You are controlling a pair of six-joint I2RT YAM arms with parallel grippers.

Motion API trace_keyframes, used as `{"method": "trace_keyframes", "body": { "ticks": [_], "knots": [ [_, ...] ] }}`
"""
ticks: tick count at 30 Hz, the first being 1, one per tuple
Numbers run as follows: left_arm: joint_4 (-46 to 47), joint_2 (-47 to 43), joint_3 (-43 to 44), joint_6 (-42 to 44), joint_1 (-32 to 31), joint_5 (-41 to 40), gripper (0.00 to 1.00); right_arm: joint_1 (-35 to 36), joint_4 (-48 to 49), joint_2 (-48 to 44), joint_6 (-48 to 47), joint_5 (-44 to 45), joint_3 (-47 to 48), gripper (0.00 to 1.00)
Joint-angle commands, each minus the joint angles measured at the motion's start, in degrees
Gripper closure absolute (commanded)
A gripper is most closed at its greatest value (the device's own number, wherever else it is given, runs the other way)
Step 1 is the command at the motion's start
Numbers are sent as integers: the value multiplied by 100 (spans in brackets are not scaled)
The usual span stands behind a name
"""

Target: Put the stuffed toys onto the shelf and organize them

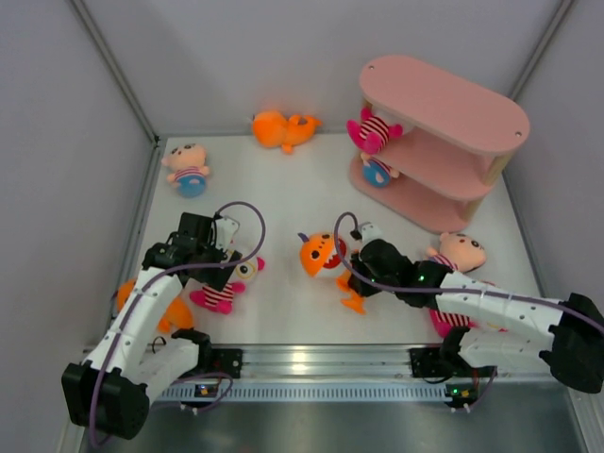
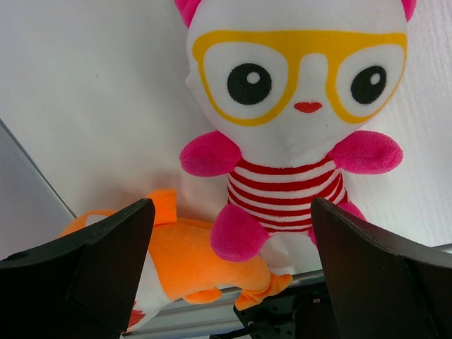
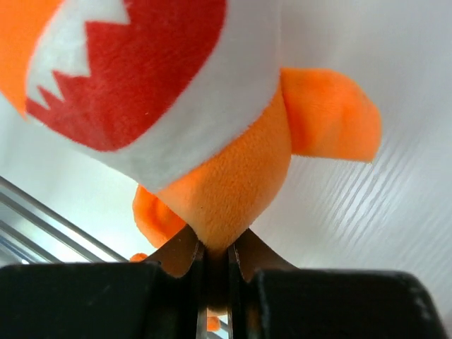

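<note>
I need to raise the shark outward with my right gripper onto the bare near end of the shelf's top board and release it, because that end is above and outward.
My right gripper is shut on the lower body of an orange shark with a red and white toothy mouth, near the table's middle. My left gripper hangs open over a white-faced doll with yellow glasses and red stripes, which lies between the fingers untouched. A second orange shark lies beside it under the left arm. The pink shelf stands at the back right, holding a striped doll and a blue-bodied doll.
A third orange shark lies by the back wall. A pink-faced doll sits at the back left, another beside my right arm. A striped toy peeks out under that arm. A metal rail runs along the near edge.
</note>
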Motion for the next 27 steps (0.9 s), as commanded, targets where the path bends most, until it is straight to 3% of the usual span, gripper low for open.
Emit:
{"method": "trace_keyframes", "body": {
  "ticks": [1, 6, 9, 12, 17, 23, 27],
  "knots": [
    [136, -29, -3, 46, 5, 97, 2, 51, -246, 64, -808, 629, 1558, 100],
    [145, -47, -3, 46, 5, 97, 2, -362, -942, 714, -1442, 849, 3979, 100],
    [136, -47, 5, 46, 5, 89, 2, -1134, -1583, 1206, -1408, 518, 5579, 100],
    [145, -117, 6, 37, 5, 88, 2, -2353, -1918, 1497, -1294, 339, 6637, 100],
    [136, -222, 6, 46, 5, 115, 2, -3455, -2208, 1445, -1321, 989, 7080, 100],
    [145, -232, 6, 63, 5, 158, 2, -5141, -2210, 1129, -856, 429, 6687, 100],
    [136, -267, 6, 63, 5, 167, 2, -5722, -2094, 979, -574, 313, 6360, 97]
  ]
}}
